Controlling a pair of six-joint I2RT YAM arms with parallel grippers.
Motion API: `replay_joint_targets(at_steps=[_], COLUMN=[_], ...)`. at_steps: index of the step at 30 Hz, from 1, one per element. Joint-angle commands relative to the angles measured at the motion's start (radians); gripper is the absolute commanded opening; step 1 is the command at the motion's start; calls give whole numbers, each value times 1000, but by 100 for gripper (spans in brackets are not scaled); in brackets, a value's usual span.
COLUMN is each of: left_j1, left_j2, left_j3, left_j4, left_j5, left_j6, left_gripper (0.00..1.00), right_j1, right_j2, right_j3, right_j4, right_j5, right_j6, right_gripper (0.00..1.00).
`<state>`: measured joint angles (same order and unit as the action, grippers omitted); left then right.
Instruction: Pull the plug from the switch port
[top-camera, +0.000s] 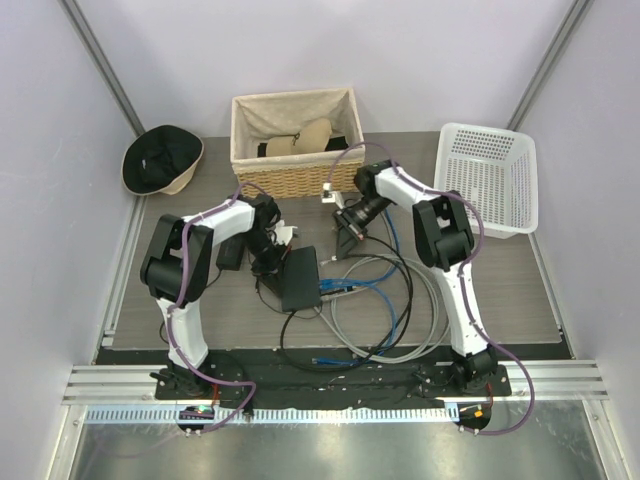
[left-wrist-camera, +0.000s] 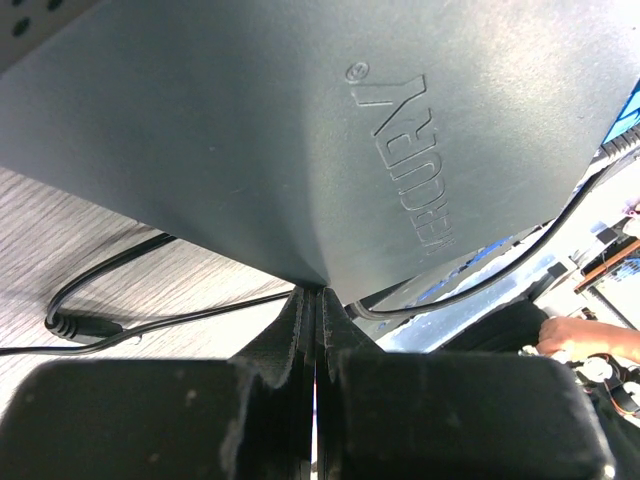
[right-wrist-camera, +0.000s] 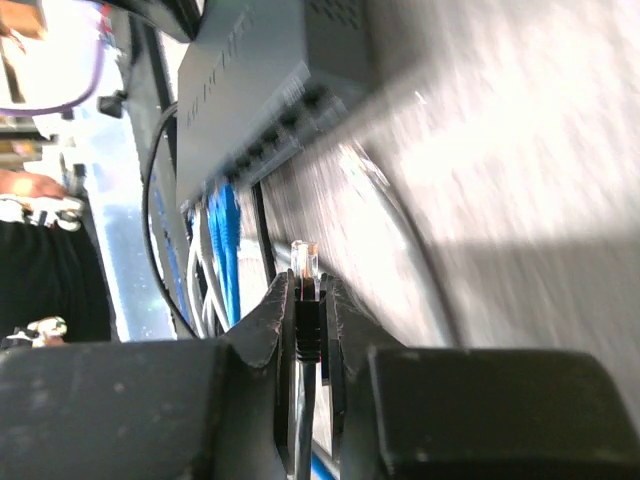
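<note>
The plug's clear tip is free. My right gripper should swing outward toward the white plastic basket next and release the plug there, then go back toward the switch (top-camera: 300, 278).
The switch (top-camera: 300, 278) is a flat black box lying mid-table; in the left wrist view the switch (left-wrist-camera: 300, 130) fills the top of the frame. My left gripper (left-wrist-camera: 312, 293) is shut and empty, its tips touching the box's edge, at the box's near left corner (top-camera: 272, 250). In the right wrist view, the port row (right-wrist-camera: 270, 140) runs along the switch's narrow edge, with blue cables (right-wrist-camera: 222, 240) still plugged in. My right gripper (right-wrist-camera: 308, 280) is shut on a black-booted plug (right-wrist-camera: 305, 258) whose clear tip is free of the ports. The right gripper (top-camera: 350, 240) sits just right of the switch.
A wicker basket (top-camera: 295, 140) stands behind, a white plastic basket (top-camera: 487, 178) at the back right, a hat (top-camera: 160, 160) at the back left. A small power brick (top-camera: 231, 252) lies left of the switch. Grey and black cable loops (top-camera: 400, 310) sprawl near the front.
</note>
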<state>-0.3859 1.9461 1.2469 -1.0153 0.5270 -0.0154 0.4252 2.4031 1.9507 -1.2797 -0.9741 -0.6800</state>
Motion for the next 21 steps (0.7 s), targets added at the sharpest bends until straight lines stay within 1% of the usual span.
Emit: replay_joint_targets(at_steps=[1, 3, 4, 5, 7, 8, 9, 10, 11, 12, 14, 15, 17, 19, 20, 21], left_j1=[-22, -24, -24, -25, -24, -25, -25, -25, -25, -25, -25, -25, -25, -24, -25, -25], left_j2=[120, 102, 93, 83, 56, 50, 41, 21, 11, 1, -28, -38, -64, -75, -78, -81], left_j3=[-69, -73, -76, -78, -75, -69, -57, -49, -41, -24, -4, 12, 34, 65, 83, 91], left_j4=[227, 231, 236, 241, 244, 238, 236, 235, 230, 225, 216, 216, 215, 216, 218, 219], left_j5=[-275, -275, -277, -277, -269, -262, -253, -243, -234, -229, -222, -219, -220, -220, -217, -216], left_j6=[61, 66, 69, 71, 74, 77, 78, 77, 78, 78, 77, 77, 77, 77, 72, 66], left_gripper=[0, 0, 0, 0, 0, 0, 0, 0, 0, 0, 0, 0, 0, 0, 0, 0], right_j1=[-40, -45, -48, -51, -66, -71, -80, -104, -120, -135, -181, -195, -235, -256, -264, -267], right_j2=[7, 4, -15, -28, -89, -116, -143, -168, -229, -252, -295, -306, -324, -364, -383, -407], right_j3=[-33, -24, -21, -27, -47, -74, -97, -123, -180, -203, -223, -228, -243, -266, -301, -318], right_j4=[-222, -210, -186, -159, -25, 30, 125, 175, 233, 309, 339, 362, 381, 434, 457, 489], right_j5=[-131, -114, -98, -91, -40, 44, 81, 109, 183, 208, 264, 353, 428, 521, 552, 607], right_j6=[-173, -167, -142, -81, 17, 69, 133, 163, 196, 238, 255, 269, 298, 336, 347, 356], right_gripper=[1, 2, 2, 2, 2, 2, 2, 2, 1, 1, 2, 2, 1, 2, 4, 8])
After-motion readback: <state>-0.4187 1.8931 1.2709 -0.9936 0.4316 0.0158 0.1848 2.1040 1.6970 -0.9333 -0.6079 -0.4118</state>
